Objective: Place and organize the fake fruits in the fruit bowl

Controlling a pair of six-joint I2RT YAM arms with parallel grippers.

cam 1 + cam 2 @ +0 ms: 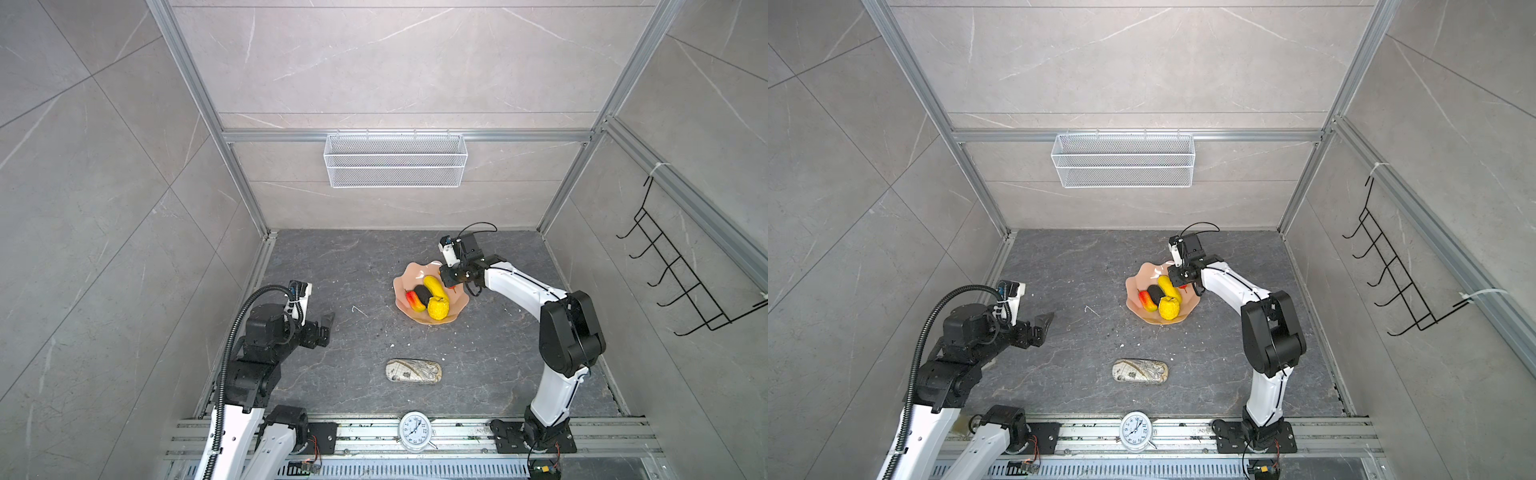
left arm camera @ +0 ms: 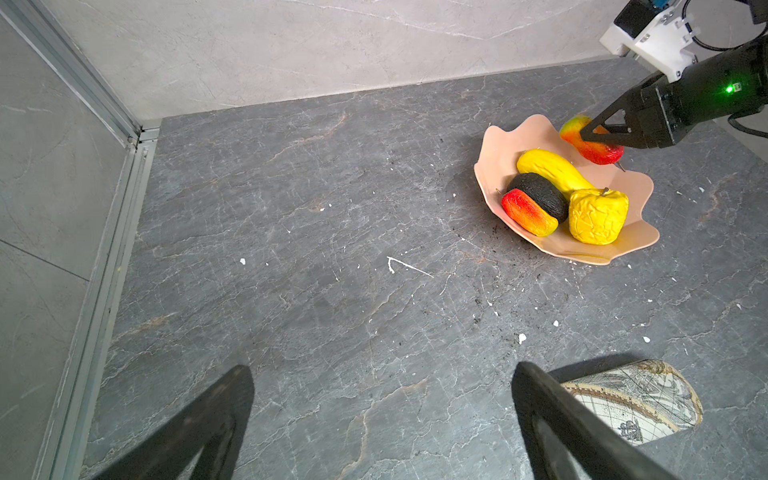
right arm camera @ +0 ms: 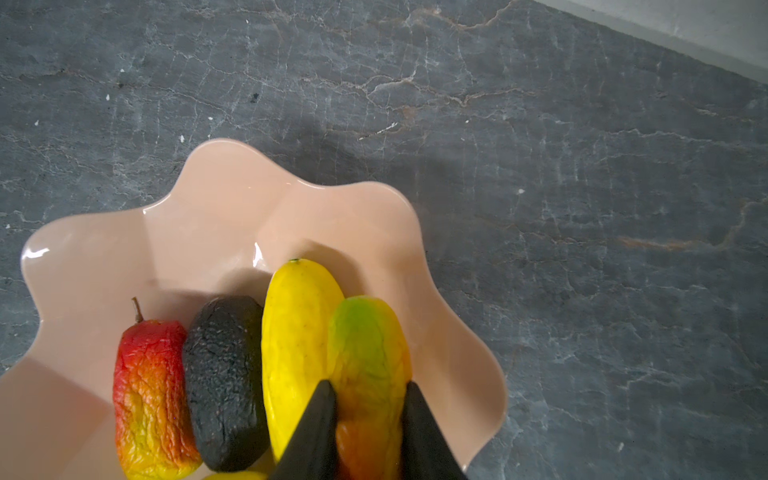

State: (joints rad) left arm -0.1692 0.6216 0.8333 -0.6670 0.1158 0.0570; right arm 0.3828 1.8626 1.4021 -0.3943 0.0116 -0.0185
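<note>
My right gripper will next go down beside the long yellow fruit [image 3: 297,332] and release the second mango-like fruit, because the bowl's bare side [image 3: 428,360] is just below this gripper.
The peach-pink fruit bowl [image 1: 415,272] [image 2: 498,145] sits right of centre on the dark floor. Inside it lie a long yellow fruit [image 1: 435,287], a black oval fruit [image 1: 423,294], a red-yellow mango-like fruit [image 1: 414,300] and a bumpy yellow fruit [image 1: 438,308]. My right gripper [image 3: 368,384] [image 1: 451,279] is shut on a second mango-like fruit [image 3: 365,345] [image 2: 590,151]. It holds that fruit over the bowl's right side, right beside the long yellow fruit [image 3: 297,332]. My left gripper [image 2: 382,370] [image 1: 328,322] stands open and empty, well to the left of the bowl.
A beige map-patterned case [image 1: 413,371] lies on the floor in front of the bowl. A white clock [image 1: 414,431] stands on the front rail. A white wire basket [image 1: 395,160] hangs on the back wall, a black hook rack [image 1: 681,282] on the right wall.
</note>
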